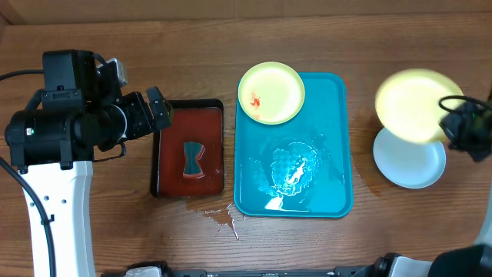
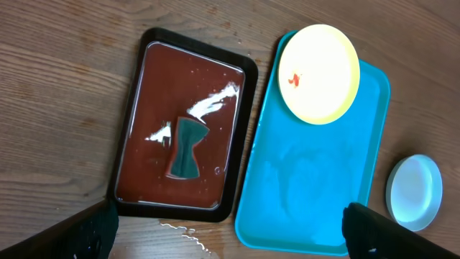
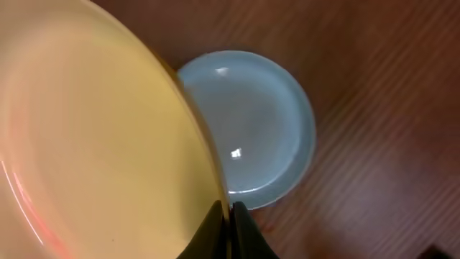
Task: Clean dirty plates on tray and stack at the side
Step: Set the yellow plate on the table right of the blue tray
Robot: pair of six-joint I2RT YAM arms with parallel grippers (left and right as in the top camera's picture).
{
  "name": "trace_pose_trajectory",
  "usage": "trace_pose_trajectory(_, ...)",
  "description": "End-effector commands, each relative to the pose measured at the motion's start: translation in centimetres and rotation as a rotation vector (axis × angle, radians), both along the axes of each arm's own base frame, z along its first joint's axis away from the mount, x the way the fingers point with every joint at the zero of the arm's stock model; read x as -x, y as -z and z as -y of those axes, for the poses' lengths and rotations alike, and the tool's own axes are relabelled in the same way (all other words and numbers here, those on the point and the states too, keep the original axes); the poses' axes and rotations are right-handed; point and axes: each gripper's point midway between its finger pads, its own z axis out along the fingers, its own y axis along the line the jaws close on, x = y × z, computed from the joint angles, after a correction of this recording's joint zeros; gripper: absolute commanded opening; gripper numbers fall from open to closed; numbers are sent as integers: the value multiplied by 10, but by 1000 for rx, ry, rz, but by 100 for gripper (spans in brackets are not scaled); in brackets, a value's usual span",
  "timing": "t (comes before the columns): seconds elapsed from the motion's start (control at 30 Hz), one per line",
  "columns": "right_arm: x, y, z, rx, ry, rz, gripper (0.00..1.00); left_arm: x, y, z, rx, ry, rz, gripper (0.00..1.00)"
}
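The yellow-green plate in my right gripper comes back and down next, onto the light-blue plate [image 1: 411, 163], whose near part is still uncovered.
The teal tray [image 1: 330, 138] lies mid-table, wet inside. A yellow-green plate [image 1: 270, 93] with a red smear rests on its far left corner, overhanging the rim; it also shows in the left wrist view [image 2: 319, 73]. My right gripper [image 1: 453, 123] is shut on the rim of a second yellow-green plate [image 1: 411, 104], held above the light-blue plate [image 1: 411, 163] lying on the table at the right. In the right wrist view the fingers [image 3: 229, 226] pinch the yellow plate's [image 3: 93, 144] edge over the blue plate [image 3: 251, 122]. My left gripper [image 2: 228, 230] is open and empty, high above the black tray.
A black tray with a reddish-brown inside [image 1: 171, 150] lies left of the teal tray and holds a dark green sponge [image 1: 193, 159]. A small water spill [image 1: 224, 219] is on the wooden table in front of the two trays.
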Motion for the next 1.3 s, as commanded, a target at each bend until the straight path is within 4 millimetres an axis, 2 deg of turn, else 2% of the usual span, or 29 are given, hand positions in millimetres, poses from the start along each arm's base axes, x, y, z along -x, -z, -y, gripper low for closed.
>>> trace_pose_trajectory(0.0,20,39,10,-20,62,-75,4,-3,-5,-1,-6,-2,15,100)
trace_pose_trajectory(0.13,33,81,14,-33,100,-96,4,-3,-5,-1,-6,-2,15,100)
trace_pose_trajectory(0.23,39,98,15,-39,127,-98,4,-3,-5,-1,-6,-2,15,100)
trace_pose_trajectory(0.3,39,101,15,-42,150,-92,5,-3,-5,-1,-6,-2,15,100)
trace_pose_trajectory(0.33,37,101,16,-44,158,-85,12,-3,-5,-1,-6,-2,15,100)
trace_pose_trajectory(0.37,35,101,15,-46,156,-74,25,-3,-5,-1,-6,-2,15,100)
trace_pose_trajectory(0.4,33,99,15,-48,151,-68,32,-3,-5,-1,-6,-2,15,100)
trace_pose_trajectory(0.53,15,83,1,-80,30,-7,39,-3,-5,-1,-6,-2,15,100)
trace_pose_trajectory(0.7,-27,27,-51,-126,-319,175,41,-3,-5,-1,-6,-2,15,100)
trace_pose_trajectory(0.8,-45,-13,-100,-120,-580,265,41,-3,-5,-1,-6,-2,15,100)
trace_pose_trajectory(0.87,-54,-32,-133,-101,-716,305,41,-3,-5,-1,-6,-2,15,100)
trace_pose_trajectory(0.93,-64,-42,-164,-90,-813,352,41,-3,-5,-1,-6,-2,15,100)
trace_pose_trajectory(0.97,-69,-46,-183,-82,-873,383,41,-3,-5,-1,-6,-2,15,100)
trace_pose_trajectory(1.07,-86,-45,-224,0,-989,420,44,-3,-5,-1,-6,-2,15,100)
trace_pose_trajectory(1.17,-109,-30,-244,149,-1025,415,51,-3,-5,-1,-6,-2,15,100)
trace_pose_trajectory(1.27,-136,-9,-256,265,-1025,398,53,-3,-5,-1,-6,-2,15,100)
